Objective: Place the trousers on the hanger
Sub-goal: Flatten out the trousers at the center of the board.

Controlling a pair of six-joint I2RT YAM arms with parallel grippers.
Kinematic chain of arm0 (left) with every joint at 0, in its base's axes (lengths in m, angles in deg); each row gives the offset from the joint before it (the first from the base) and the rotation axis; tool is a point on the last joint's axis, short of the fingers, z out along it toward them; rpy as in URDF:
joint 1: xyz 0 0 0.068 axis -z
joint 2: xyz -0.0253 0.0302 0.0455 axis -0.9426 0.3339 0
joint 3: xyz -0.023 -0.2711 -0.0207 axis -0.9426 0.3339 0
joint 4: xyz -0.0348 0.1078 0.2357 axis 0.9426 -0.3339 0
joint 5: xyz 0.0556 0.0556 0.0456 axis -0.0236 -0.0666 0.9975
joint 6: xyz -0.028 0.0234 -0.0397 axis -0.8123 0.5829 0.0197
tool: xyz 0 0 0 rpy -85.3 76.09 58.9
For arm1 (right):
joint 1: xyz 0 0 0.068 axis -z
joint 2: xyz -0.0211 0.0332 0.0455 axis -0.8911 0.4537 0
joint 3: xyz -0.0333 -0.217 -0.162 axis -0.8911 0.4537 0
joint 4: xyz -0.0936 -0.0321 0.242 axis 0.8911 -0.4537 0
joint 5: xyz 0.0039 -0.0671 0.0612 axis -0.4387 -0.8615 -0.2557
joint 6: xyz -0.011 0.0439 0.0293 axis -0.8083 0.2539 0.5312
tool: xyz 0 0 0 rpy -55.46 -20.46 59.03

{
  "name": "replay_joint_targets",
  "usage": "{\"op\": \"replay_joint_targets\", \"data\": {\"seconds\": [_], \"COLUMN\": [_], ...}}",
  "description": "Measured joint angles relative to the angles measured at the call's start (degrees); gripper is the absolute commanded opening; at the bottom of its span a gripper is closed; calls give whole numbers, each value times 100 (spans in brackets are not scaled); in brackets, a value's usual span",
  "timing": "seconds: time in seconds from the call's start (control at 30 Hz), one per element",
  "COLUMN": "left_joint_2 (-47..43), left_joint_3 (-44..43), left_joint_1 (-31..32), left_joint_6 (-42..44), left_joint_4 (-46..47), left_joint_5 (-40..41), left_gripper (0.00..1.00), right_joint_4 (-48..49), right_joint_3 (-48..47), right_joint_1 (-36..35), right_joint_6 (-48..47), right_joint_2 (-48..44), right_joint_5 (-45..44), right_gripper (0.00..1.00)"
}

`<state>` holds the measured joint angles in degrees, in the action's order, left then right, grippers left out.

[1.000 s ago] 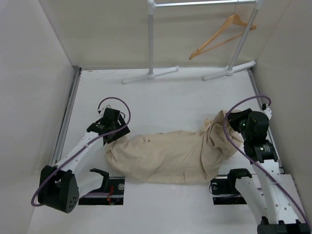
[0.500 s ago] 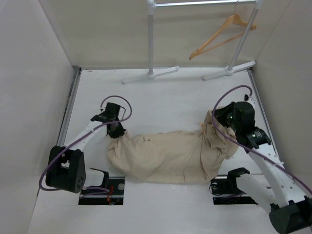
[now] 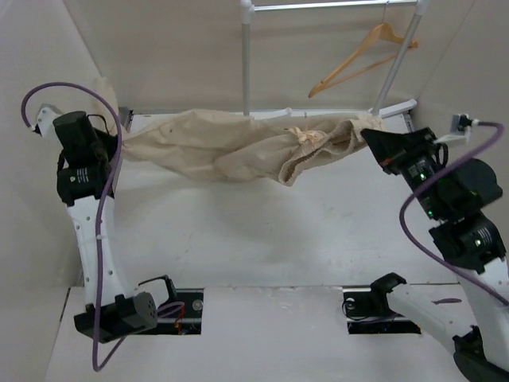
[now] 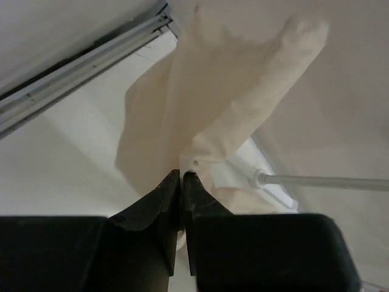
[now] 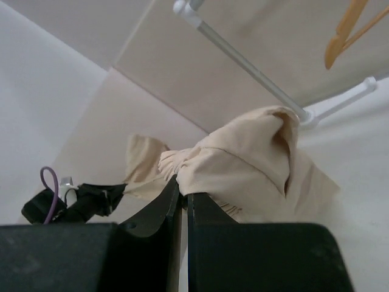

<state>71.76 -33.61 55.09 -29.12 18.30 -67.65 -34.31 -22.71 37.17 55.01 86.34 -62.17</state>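
The white tabletop is bare below my right gripper and back toward the base, so I will next move my right gripper down and back to release the trousers' drawstring end there.
The beige trousers (image 3: 231,147) hang stretched in the air between my two grippers, sagging in the middle in front of the rack. My left gripper (image 3: 119,150) is shut on their left end; in the left wrist view its jaws (image 4: 182,173) pinch a fold of the trousers (image 4: 225,109). My right gripper (image 3: 372,135) is shut on the bunched drawstring end, and the right wrist view shows the trousers (image 5: 249,161) clamped at its tips (image 5: 183,182). The wooden hanger (image 3: 362,57) hangs on the rack's rail at the back right, above my right gripper, also visible as hanger (image 5: 346,30).
The white clothes rack (image 3: 246,72) stands at the back, its feet (image 3: 242,123) on the table and a second post (image 3: 394,68) at the right. Side walls stand close to both arms. Two base openings (image 3: 175,306) lie at the near edge.
The left gripper has shut on the trousers. Both arms have lifted them off the table and carried them up and back, spread wide between the grippers.
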Motion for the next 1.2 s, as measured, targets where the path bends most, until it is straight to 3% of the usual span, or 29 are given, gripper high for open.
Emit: {"op": "replay_joint_targets", "data": {"seconds": [0.1, 0.23, 0.33, 0.43, 0.57, 0.67, 0.73, 0.83, 0.97, 1.03, 1.13, 1.2], "left_joint_2": [-433, -752, -767, -778, -944, -826, -476, 452, 1502, 1606, 1582, 1582], "left_joint_3": [304, 1211, 2044, 2347, 2347, 2352, 2345, 2218, 2251, 2411, 2719, 2927], "left_joint_1": [-125, -269, -435, -494, -396, -76, 400, 1298, 2225, 2645, 3239, 3471], "left_joint_6": [-74, -151, -271, -339, -284, -197, -157, -111, -136, -175, -243, -295], "left_joint_4": [-168, -337, -566, -1003, -1036, -859, -636, -216, 155, 278, 442, 529], "left_joint_5": [151, 382, 527, 852, 1287, 1390, 1366, 1261, 1034, 984, 927, 885], "left_gripper": [10, 13, 9, 10, 39, 49, 50, 50, 49, 49, 50, 54], "right_joint_4": [-28, -221, -782, -1464, -1867, -1930, -1923, -1904, -1950, -2000, -1961, -1834], "right_joint_3": [590, 2293, 3622, 4352, 4310, 4076, 3923, 3711, 3484, 3309, 2968, 2789], "right_joint_1": [197, 680, 1585, 2503, 2540, 2498, 2345, 2013, 1655, 1569, 1493, 1495], "right_joint_6": [46, 374, 697, 890, 907, 678, 472, 94, -334, -586, -979, -1038], "right_joint_2": [-728, -1672, -1880, -1788, -1810, -1814, -1731, -1309, -946, -990, -824, -446], "right_joint_5": [2, 20, 195, 254, 57, -195, -343, -470, -817, -1132, -1338, -1215], "right_gripper": [4, 2, 0, 1, 7, 19, 40, 59, 70, 65, 16, 11]}}
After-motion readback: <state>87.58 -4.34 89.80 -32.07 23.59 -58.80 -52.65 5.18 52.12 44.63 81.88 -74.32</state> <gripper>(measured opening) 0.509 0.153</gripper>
